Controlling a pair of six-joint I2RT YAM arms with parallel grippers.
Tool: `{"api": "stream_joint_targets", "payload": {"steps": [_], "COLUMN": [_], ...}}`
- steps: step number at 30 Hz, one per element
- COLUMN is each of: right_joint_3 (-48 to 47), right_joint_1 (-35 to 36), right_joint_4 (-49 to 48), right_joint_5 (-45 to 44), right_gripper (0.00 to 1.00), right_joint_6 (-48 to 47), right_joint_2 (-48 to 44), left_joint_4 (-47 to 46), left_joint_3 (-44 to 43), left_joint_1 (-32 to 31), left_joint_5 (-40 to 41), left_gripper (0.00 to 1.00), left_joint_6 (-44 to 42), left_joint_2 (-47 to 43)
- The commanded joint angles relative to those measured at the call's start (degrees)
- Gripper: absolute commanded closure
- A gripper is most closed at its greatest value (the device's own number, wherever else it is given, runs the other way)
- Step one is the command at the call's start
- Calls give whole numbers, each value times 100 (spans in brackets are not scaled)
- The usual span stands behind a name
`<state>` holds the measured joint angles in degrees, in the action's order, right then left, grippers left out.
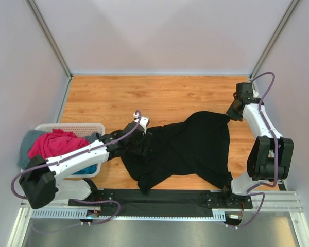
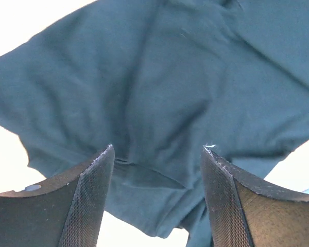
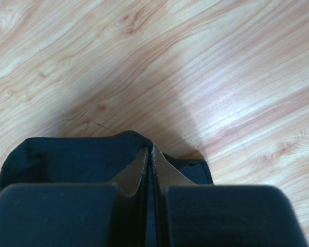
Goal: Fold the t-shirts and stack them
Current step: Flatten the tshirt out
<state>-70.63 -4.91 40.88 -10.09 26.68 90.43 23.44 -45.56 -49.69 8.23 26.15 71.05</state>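
My left gripper moves down and toward the basket next, onto the end of the long dark crease (image 2: 125,159) in the black t-shirt, because cloth folds over itself there.
The large black t-shirt (image 1: 188,149) lies rumpled across the middle of the wooden table. My right gripper (image 1: 233,112) is shut on its far right corner; in the right wrist view the fingers (image 3: 150,159) pinch a black cloth edge (image 3: 67,159) just above the wood. My left gripper (image 1: 144,138) is open over the shirt's left part; in the left wrist view the spread fingers (image 2: 157,154) frame the dark cloth (image 2: 159,92), which looks teal there. A magenta-pink shirt (image 1: 54,144), a grey one (image 1: 28,144) and a bit of blue one (image 1: 85,169) sit in the basket.
A white slotted basket (image 1: 80,128) stands at the table's left edge, beside my left arm. Grey walls close in the table at the back and sides. A black mat and metal rail (image 1: 159,203) run along the near edge between the arm bases.
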Motion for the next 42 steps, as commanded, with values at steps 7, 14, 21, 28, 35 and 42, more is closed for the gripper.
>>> {"api": "stream_joint_targets", "payload": {"steps": [7, 14, 21, 28, 35, 42], "right_joint_3": [330, 357, 348, 375, 366, 348], "right_joint_1": [-1, -1, -1, -1, 7, -1], "right_joint_4": [-186, -195, -160, -160, -116, -160], "right_joint_5": [50, 68, 42, 16, -55, 24], "right_gripper": [100, 99, 100, 100, 100, 100], "right_joint_6": [-163, -207, -215, -180, -198, -171], "right_joint_2": [-377, -386, -325, -395, -404, -333], "left_joint_4": [-112, -480, -981, -1342, -1386, -1149], "left_joint_3": [91, 547, 1232, 1304, 1234, 1190], "left_joint_1": [767, 882, 882, 891, 882, 891], "left_joint_5": [496, 83, -488, -665, -674, -392], "left_gripper": [27, 29, 31, 38, 50, 56], "left_joint_6": [1216, 1656, 1630, 1524, 1481, 1393], "left_joint_2": [5, -11, -398, -346, -56, -126]}}
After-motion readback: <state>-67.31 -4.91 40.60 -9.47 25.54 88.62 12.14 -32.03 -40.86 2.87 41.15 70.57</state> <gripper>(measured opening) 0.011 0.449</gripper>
